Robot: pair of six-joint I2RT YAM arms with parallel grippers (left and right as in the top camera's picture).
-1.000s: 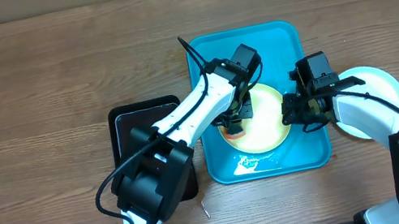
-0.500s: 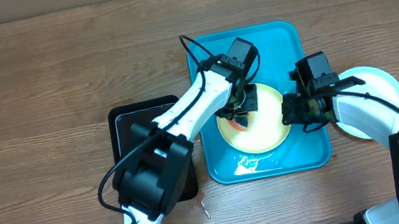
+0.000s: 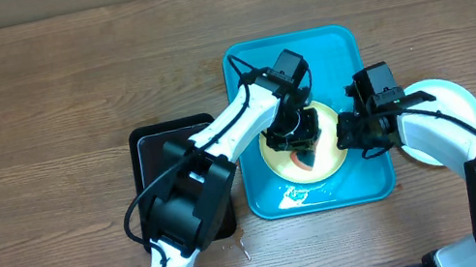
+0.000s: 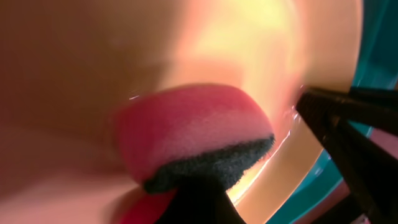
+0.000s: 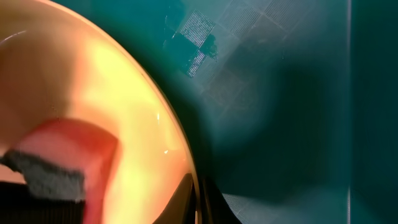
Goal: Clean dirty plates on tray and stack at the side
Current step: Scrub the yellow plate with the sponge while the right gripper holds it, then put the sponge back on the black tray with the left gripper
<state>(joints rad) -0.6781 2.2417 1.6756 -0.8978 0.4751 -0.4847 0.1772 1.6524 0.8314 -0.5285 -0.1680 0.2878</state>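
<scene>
The sponge lifts off the plate in my left gripper next, goes to the black tray point(image 3: 159, 153), to the left in the overhead view, and is released clear of plates.
A pale yellow-green plate point(image 3: 325, 159) lies in the turquoise tray point(image 3: 337, 47). My left gripper point(image 3: 299, 142) is shut on a red sponge with a dark scouring side point(image 4: 193, 134) and presses it on the plate's middle. My right gripper point(image 3: 348, 134) is shut on the plate's right rim point(image 5: 186, 168), a finger on each side of the rim. The sponge also shows in the right wrist view point(image 5: 62, 158). A light blue plate point(image 3: 449, 101) lies on the table right of the tray, partly under my right arm. A third plate is not in view.
A smaller black tray point(image 3: 159, 157) stands left of the turquoise tray, partly under my left arm. A wet shiny patch point(image 3: 293, 195) lies at the tray's near edge. Bare wooden table point(image 3: 47, 108) spreads to the left and back.
My left gripper has moved the sponge across the plate, from its left part toward the middle and right. My right gripper has kept still on the rim.
</scene>
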